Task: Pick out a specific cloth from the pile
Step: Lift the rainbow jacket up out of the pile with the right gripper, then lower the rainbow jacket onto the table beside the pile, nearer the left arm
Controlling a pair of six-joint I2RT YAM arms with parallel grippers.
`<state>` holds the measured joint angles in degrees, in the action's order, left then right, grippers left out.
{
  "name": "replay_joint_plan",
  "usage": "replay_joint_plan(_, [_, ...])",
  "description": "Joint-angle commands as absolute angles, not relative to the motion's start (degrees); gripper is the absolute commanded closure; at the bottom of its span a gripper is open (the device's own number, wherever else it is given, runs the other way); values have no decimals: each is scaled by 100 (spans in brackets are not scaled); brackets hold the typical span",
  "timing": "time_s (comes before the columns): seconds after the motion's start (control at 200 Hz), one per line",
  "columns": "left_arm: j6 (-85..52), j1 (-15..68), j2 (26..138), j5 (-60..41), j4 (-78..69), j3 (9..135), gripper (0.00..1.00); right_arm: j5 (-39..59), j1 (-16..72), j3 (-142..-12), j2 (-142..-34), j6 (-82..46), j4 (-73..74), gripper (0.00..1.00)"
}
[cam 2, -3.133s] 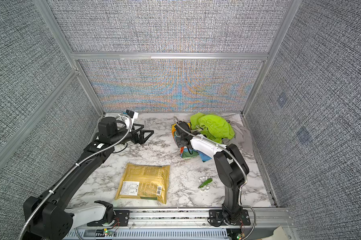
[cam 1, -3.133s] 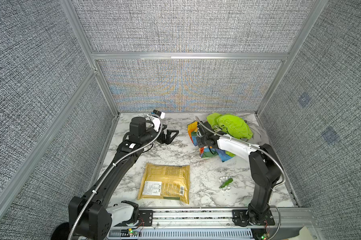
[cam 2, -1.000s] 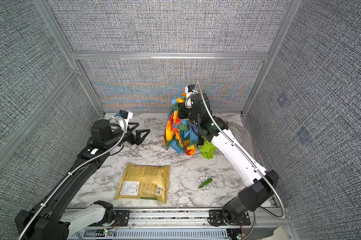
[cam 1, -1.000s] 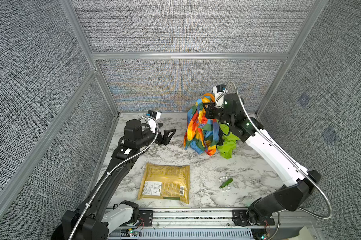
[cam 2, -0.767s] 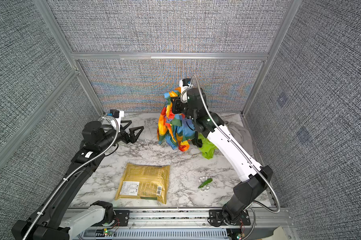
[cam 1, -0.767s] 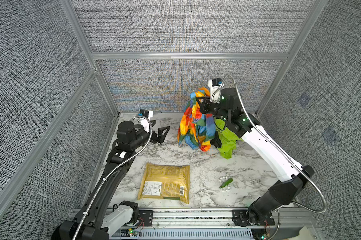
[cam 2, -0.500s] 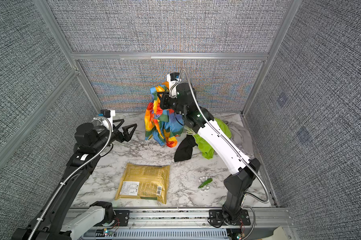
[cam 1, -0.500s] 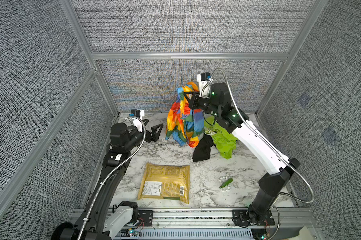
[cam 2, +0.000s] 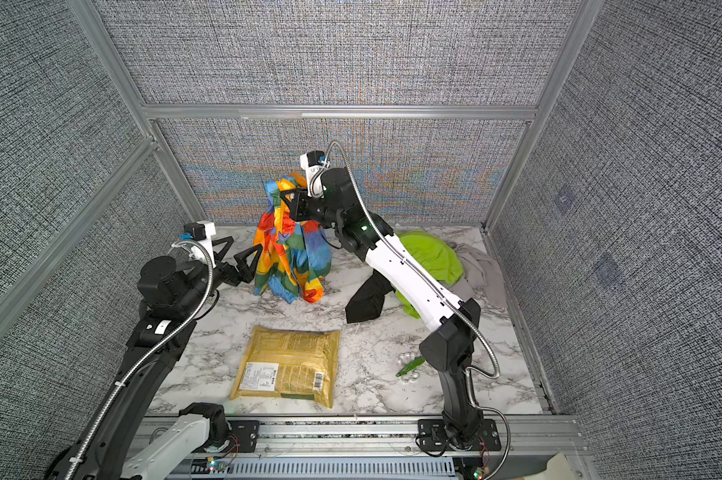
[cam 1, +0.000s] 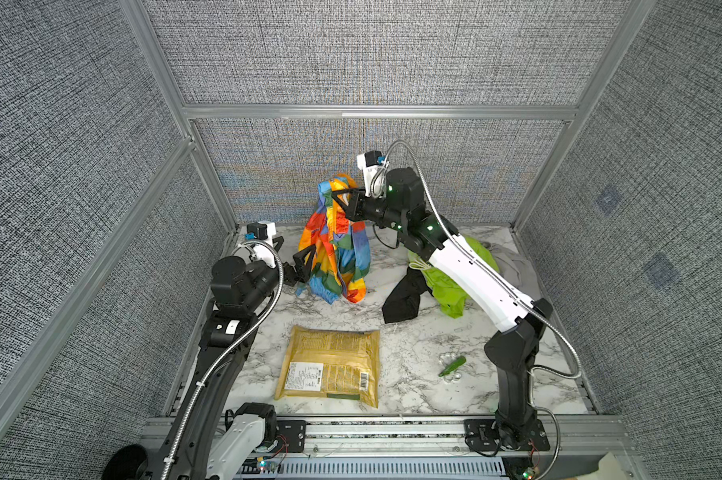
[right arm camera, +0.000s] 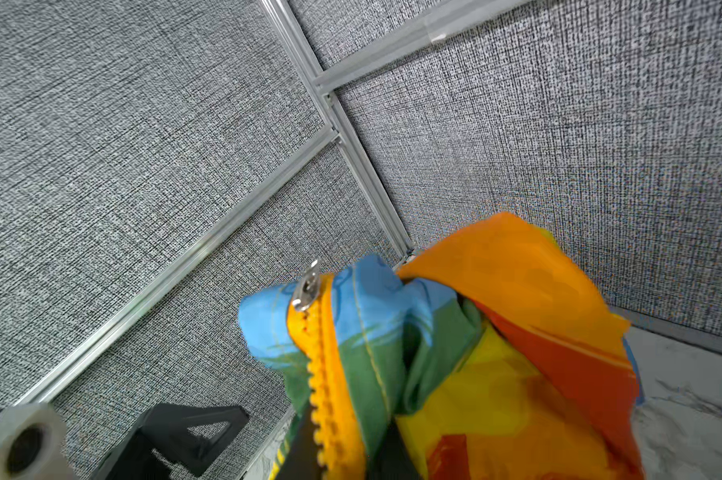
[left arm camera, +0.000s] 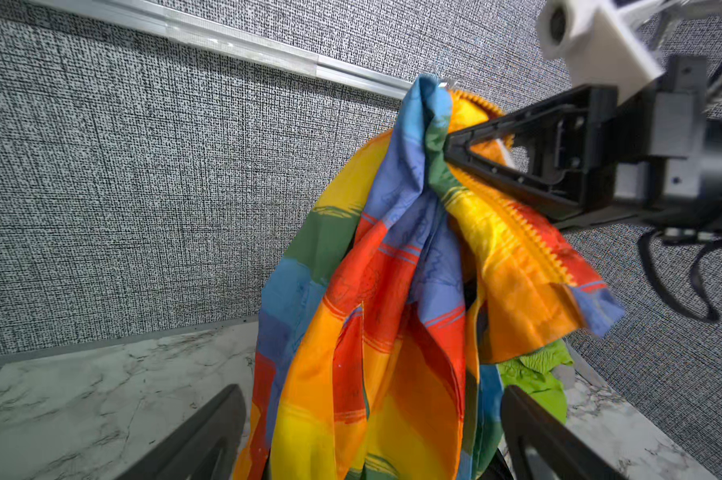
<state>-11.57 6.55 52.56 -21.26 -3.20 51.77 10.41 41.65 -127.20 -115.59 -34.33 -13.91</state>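
My right gripper should next go down toward the bare tabletop (cam 1: 378, 280) beside the black cloth and let go of the zipped cloth there, since that open place is below my gripper.
The cloth (cam 1: 334, 249) (cam 2: 292, 257), shiny patches of orange, yellow, blue, green and red with an orange zip, hangs clear above the table near the back wall. My right gripper (cam 1: 336, 199) (cam 2: 285, 200) is shut on its top fold; in the right wrist view the cloth (right arm camera: 475, 353) bunches over the gripper (right arm camera: 346, 453). My left gripper (cam 1: 294, 254) (cam 2: 242, 253) is open, level with the cloth's lower half, its tips at the cloth's left edge. In the left wrist view the cloth (left arm camera: 392, 311) hangs between the spread fingers (left arm camera: 209, 436). The pile (cam 1: 450, 286) lies at the back right.
The lime green garment (cam 2: 434, 257), a black cloth (cam 1: 405, 297) and a grey cloth (cam 1: 513, 266) lie under my right arm. A yellow-brown packet (cam 1: 330, 365) lies flat at the front centre. A small green item (cam 1: 452, 368) sits at the front right. Walls enclose three sides.
My right gripper has lifted the cloth off the pile and carried it left. The black cloth came along, then dropped onto the table. My left arm drew back leftwards, gripper still open.
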Motion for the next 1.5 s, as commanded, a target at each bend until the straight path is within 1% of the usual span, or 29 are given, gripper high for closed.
replay_joint_plan(0.0, [-1129, 642, 5361, -2284, -579, 5226, 2, 1064, 4140, -12611, -11735, -3544, -1045, 95])
replay_joint_plan(0.145, [-1151, 642, 5466, -2408, -543, 5274, 2, 544, 4131, -12168, -11871, -3447, -1089, 96])
replay_joint_plan(0.3, [-1151, 644, 5447, -2297, -547, 5250, 2, 185, 4140, -12122, -12112, -3332, -1230, 97])
replay_joint_plan(0.535, [-1175, 642, 5511, -2045, -376, 5329, 2, 830, 4225, -12088, -12486, -3427, -1011, 97])
replay_joint_plan(0.806, [-1230, 593, 5482, -1975, -447, 5282, 5, 1573, 4393, -11601, -12621, -3414, -496, 97])
replay_joint_plan(0.981, [-1239, 582, 5527, -2001, -445, 5273, 4, 1701, 4438, -11173, -12838, -3545, -272, 97])
replay_joint_plan(1.241, [-1228, 581, 5761, -2196, -340, 5369, 4, 1662, 4395, -11467, -13739, -3700, -605, 95])
replay_joint_plan(1.496, [-1248, 580, 5805, -2257, -349, 5370, 4, 1384, 4359, -11804, -14518, -3749, -1092, 87])
